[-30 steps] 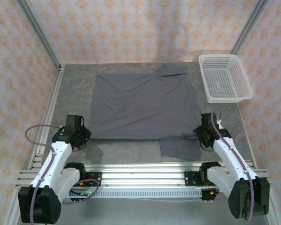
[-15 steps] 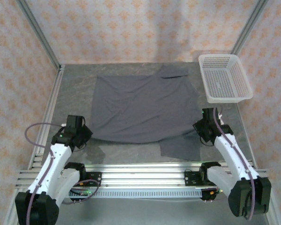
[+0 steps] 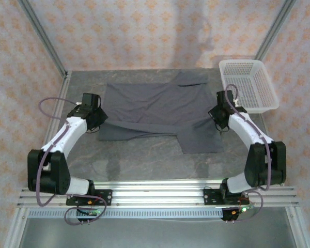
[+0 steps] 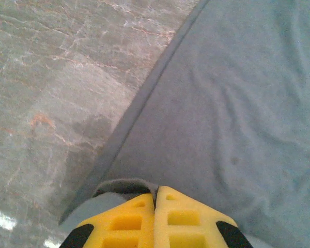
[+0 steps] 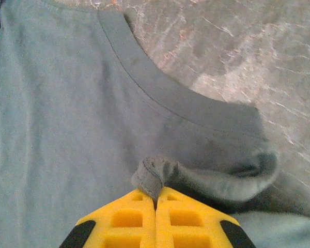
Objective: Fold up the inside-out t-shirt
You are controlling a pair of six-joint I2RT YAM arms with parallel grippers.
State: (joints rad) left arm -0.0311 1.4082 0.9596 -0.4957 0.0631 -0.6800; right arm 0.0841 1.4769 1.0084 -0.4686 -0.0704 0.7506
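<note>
My left gripper holds the t-shirt's pinched fold, which stands raised, so it will move outward and down to release the fold on the flat cloth (image 3: 110, 109) (image 4: 163, 152), which lies outward of the gripper's fingers.
The inside-out t-shirt (image 3: 155, 106) is a dark slate-grey cloth in the middle of the table, its near part doubled back over the rest, with a flap (image 3: 201, 139) hanging toward me. My left gripper (image 3: 98, 120) is at the shirt's left edge, shut on a fold of cloth, as the left wrist view shows at the yellow tips (image 4: 156, 189). My right gripper (image 3: 217, 117) is at the shirt's right edge. Its tips (image 5: 156, 193) pinch a rolled hem of the t-shirt (image 5: 151, 175). A seamed band of the shirt (image 5: 160, 93) lies just beyond.
A white mesh basket (image 3: 241, 63) stands at the back right, close to my right arm. Bare grey marbled table (image 3: 144, 163) lies between the shirt and the aluminium rail at the near edge. Patterned walls close off the back and both sides.
Both arms have moved away from the near edge toward the back, carrying the shirt's near hem with them. The cloth's near part now lies folded over the middle.
</note>
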